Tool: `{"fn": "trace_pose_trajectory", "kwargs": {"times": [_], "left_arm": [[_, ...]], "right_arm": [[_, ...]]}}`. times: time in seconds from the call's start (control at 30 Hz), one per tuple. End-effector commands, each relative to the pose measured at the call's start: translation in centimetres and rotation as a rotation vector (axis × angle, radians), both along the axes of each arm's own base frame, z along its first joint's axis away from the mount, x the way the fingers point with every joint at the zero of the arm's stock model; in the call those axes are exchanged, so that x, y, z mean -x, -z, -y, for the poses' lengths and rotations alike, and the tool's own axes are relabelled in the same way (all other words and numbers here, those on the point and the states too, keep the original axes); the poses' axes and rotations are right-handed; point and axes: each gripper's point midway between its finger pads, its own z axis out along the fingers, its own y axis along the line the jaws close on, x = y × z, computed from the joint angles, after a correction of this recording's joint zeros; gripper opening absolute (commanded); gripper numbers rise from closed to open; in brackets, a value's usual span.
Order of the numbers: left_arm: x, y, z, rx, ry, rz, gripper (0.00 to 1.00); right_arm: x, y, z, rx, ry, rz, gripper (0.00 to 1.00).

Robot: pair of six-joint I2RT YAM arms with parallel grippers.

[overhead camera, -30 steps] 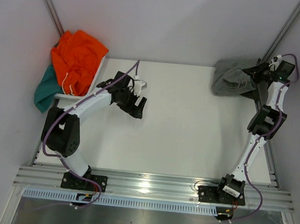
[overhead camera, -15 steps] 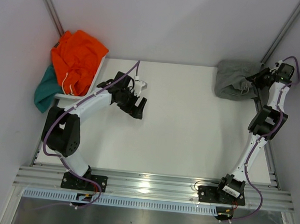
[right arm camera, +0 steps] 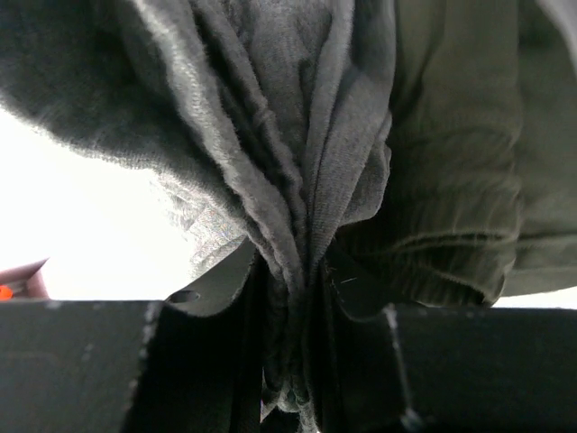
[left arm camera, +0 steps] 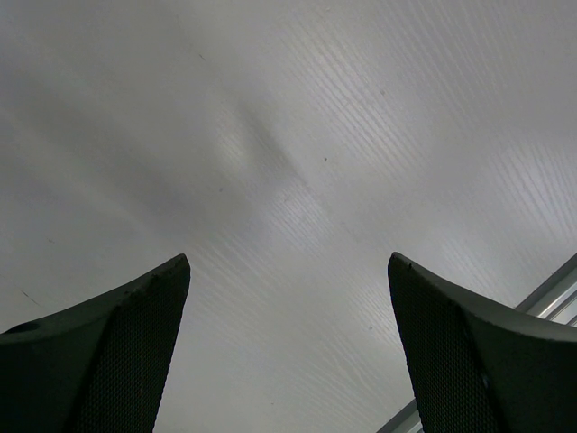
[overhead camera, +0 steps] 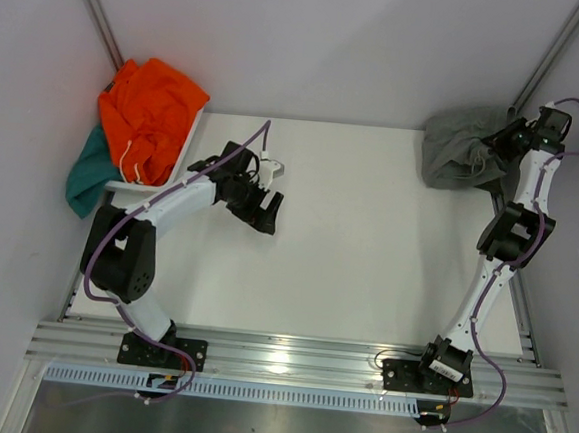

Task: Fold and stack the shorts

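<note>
Next, my right gripper stays over the table's far corner and spreads its fingers to release the shorts. The cloth of the grey shorts (overhead camera: pixel 457 149) already lies bunched there.
The grey shorts (overhead camera: pixel 457 149) hang bunched at the table's far right corner, pinched in my right gripper (overhead camera: pixel 500 145). In the right wrist view the gripper (right arm camera: pixel 302 271) is shut on folds of grey cloth (right arm camera: pixel 270 117), with olive green shorts (right arm camera: pixel 460 180) bunched beside it on the right. My left gripper (overhead camera: pixel 266 210) hovers over the bare table left of centre. In the left wrist view it (left arm camera: pixel 288 343) is open and empty, with only white table between its fingers (left arm camera: pixel 117 352).
An orange garment (overhead camera: pixel 149 115) lies over a white bin (overhead camera: pixel 186 158) at the far left corner, with a teal garment (overhead camera: pixel 87 176) hanging beside it. Walls close in on the left, back and right. An aluminium rail (overhead camera: pixel 298 358) runs along the near edge.
My right gripper has moved right and toward the back corner, pulling the grey shorts with it and laying them out a little flatter. The left arm has barely moved.
</note>
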Motion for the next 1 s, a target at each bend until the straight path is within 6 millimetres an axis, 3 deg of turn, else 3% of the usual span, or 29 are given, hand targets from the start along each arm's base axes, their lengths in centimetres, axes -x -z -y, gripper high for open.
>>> {"fn": "trace_pose_trajectory", "kwargs": {"times": [0.0, 0.1, 0.2, 0.33, 0.47, 0.57, 0.67, 0.7, 0.77, 0.9, 0.97], "left_arm": [[-0.2, -0.9, 0.2, 0.031, 0.026, 0.034, 0.92], [-0.2, -0.9, 0.2, 0.032, 0.026, 0.035, 0.92], [-0.2, -0.6, 0.3, 0.034, 0.028, 0.025, 0.92], [-0.5, -0.3, 0.4, 0.033, 0.029, 0.016, 0.92], [-0.2, 0.2, 0.3, 0.020, 0.032, 0.001, 0.92], [-0.2, 0.4, 0.2, 0.019, 0.031, -0.006, 0.92], [-0.2, 0.6, 0.3, 0.020, 0.035, -0.015, 0.92], [-0.1, 0.6, 0.4, 0.022, 0.036, -0.019, 0.92], [-0.1, 0.7, 0.4, 0.021, 0.038, -0.022, 0.91], [0.1, 0.7, 0.4, 0.024, 0.043, -0.023, 0.92], [0.2, 0.6, 0.3, 0.025, 0.040, -0.022, 0.92]], "right_arm": [[-1.2, -13.7, 5.1, 0.193, 0.147, 0.327, 0.00], [-1.5, -13.1, 6.3, 0.197, 0.172, 0.338, 0.00], [-2.0, -10.9, 7.0, 0.187, 0.179, 0.318, 0.00], [-2.9, -6.3, 7.4, 0.208, 0.184, 0.258, 0.00], [-3.0, -3.1, 7.9, 0.229, 0.204, 0.194, 0.00], [-2.8, -0.7, 7.2, 0.185, 0.165, 0.151, 0.05], [-1.9, 2.2, 6.1, 0.146, 0.125, 0.083, 0.16], [-1.6, 2.1, 5.7, 0.132, 0.104, 0.082, 0.25], [-1.1, 3.4, 5.2, 0.107, 0.093, 0.054, 0.33], [-0.9, 1.9, 5.3, 0.108, 0.100, 0.080, 0.62], [-1.1, 0.2, 5.5, 0.118, 0.100, 0.113, 0.66]]}}
